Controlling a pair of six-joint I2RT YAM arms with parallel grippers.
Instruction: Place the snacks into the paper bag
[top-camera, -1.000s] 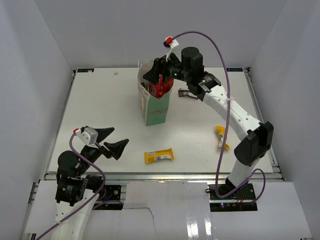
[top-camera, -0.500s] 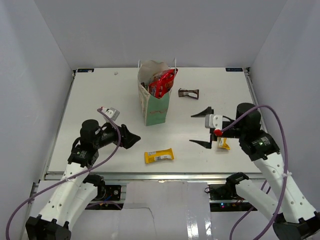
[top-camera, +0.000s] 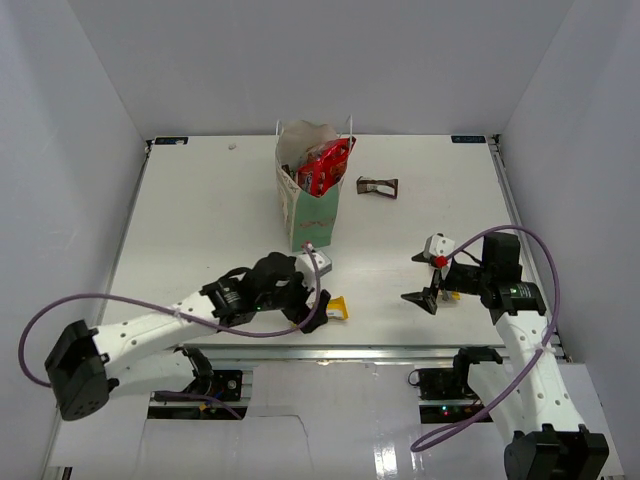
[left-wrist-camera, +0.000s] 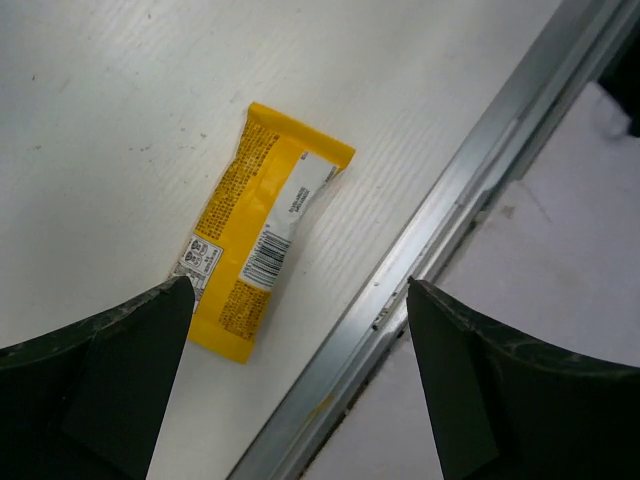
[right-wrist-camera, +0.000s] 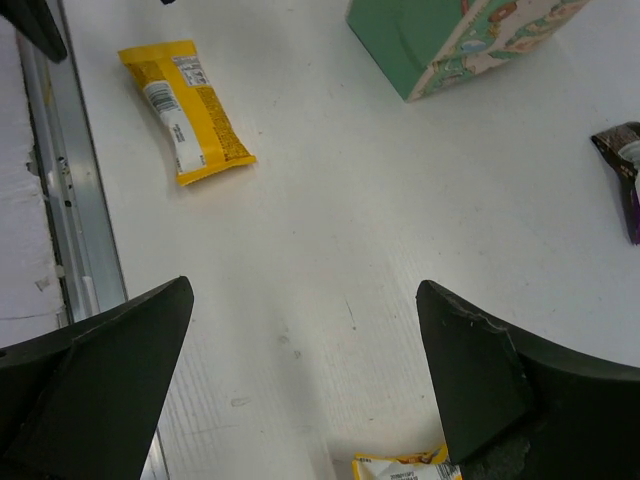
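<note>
Next, the left gripper comes down onto the barcode half of the yellow bar (left-wrist-camera: 238, 278) beside the rail, its open fingers lined up across the yellow bar's narrow width.
The pale green paper bag (top-camera: 308, 215) stands upright at the back centre with a red-orange packet (top-camera: 326, 164) sticking out of its top. A yellow bar (left-wrist-camera: 262, 228) lies near the front edge, and my open, empty left gripper (top-camera: 308, 302) hovers over it, with only the bar's right end (top-camera: 339, 308) showing from above. A second yellow bar (right-wrist-camera: 405, 468) lies just under my open, empty right gripper (top-camera: 418, 278). A dark brown bar (top-camera: 378, 187) lies right of the bag. The right wrist view also shows the bag (right-wrist-camera: 460, 40) and the first yellow bar (right-wrist-camera: 185, 108).
A metal rail (left-wrist-camera: 420, 260) runs along the table's near edge, right beside the first yellow bar; it also shows in the right wrist view (right-wrist-camera: 70, 230). White walls close in the table on three sides.
My left arm has swung right and forward, from the left side to over the first yellow bar. My right gripper has moved well away from the bag and is now wide open over the second yellow bar.
</note>
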